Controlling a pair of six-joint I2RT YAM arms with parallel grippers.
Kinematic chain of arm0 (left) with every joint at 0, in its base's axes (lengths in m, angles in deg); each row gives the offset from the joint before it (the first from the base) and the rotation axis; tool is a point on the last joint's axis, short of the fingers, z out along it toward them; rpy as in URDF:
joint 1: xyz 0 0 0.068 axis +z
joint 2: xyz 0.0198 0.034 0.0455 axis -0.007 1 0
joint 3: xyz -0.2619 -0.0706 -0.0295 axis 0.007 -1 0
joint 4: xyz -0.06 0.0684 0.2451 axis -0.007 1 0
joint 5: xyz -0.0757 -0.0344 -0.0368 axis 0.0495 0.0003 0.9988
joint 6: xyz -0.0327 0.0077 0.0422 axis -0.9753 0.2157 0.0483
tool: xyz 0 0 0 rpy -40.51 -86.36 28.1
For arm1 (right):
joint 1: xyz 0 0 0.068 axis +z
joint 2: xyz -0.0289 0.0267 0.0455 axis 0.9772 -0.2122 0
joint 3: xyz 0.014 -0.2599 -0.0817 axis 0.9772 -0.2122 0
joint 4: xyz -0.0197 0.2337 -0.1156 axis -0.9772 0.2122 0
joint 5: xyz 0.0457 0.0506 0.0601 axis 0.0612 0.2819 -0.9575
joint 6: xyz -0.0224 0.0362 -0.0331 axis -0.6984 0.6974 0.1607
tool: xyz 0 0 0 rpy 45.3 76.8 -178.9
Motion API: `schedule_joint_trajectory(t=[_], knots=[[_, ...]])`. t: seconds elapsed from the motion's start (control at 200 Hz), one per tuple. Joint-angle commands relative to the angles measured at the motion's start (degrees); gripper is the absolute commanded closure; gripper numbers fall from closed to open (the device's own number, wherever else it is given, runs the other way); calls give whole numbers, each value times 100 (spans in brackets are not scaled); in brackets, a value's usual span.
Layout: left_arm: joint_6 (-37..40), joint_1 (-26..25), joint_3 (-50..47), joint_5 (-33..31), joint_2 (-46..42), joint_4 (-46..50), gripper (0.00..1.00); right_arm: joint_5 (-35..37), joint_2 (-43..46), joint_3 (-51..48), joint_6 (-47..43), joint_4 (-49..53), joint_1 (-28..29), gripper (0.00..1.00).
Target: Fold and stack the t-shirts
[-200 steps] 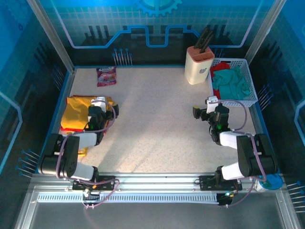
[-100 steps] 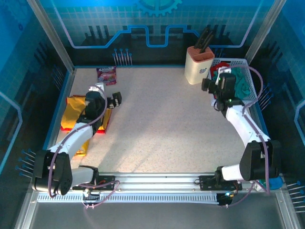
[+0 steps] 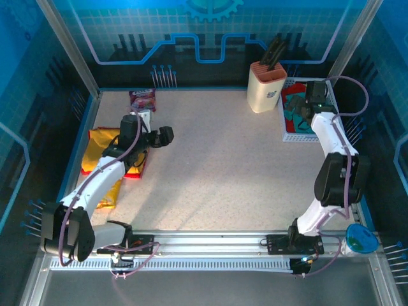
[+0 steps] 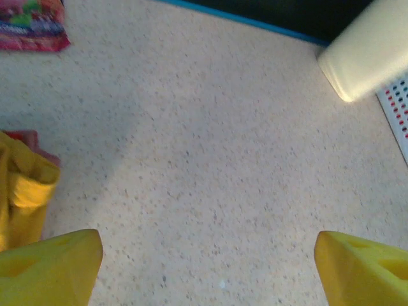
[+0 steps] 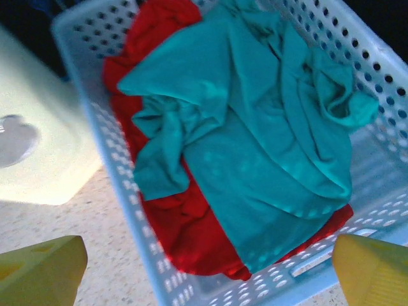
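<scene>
My right gripper moves down open into the white perforated basket onto the crumpled teal t-shirt next, since it lies uppermost, over the red t-shirt [image 5: 185, 236].
A teal t-shirt [image 5: 268, 140] lies crumpled on top of a red t-shirt [image 5: 185, 236] inside the white perforated basket [image 5: 121, 172] at the back right. My right gripper [image 5: 207, 274] hovers open just above them, its yellow fingertips [image 5: 38, 274] wide apart with nothing between. From above, the right gripper [image 3: 305, 108] is over the basket [image 3: 290, 134]. A yellow t-shirt [image 3: 95, 150] lies at the left edge with red cloth [image 3: 137, 169] under it. My left gripper [image 3: 164, 136] is open and empty over bare table, right of the yellow t-shirt [image 4: 19, 191].
A cream knife block [image 3: 266, 86] stands just left of the basket. A pink snack packet [image 3: 141, 99] lies at the back left, also the packet [image 4: 32, 25] in the left wrist view. A blue cup [image 3: 360, 239] sits by the right arm's base.
The left arm has lifted off the yellow t-shirt and reached right over the table. The right arm has swung from in front of the basket back to above it.
</scene>
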Motion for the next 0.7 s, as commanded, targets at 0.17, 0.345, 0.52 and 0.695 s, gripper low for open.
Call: schedule_joint_trajectory(t=[0.17,0.345,0.52,0.695], knots=[[-291,-255,-268,315,-391,366,15,245,-1333,1162,496,503,-246,4],[-447,-312,-561,191,-555,221,16,128,-2016,1663,640,622,-323,9],[-417,-321,-607,201,-620,217,16,-44,-2737,2203,735,871,-332,15],[-408,-321,-644,217,-568,167,16,-47,-2974,2256,706,884,-299,36]])
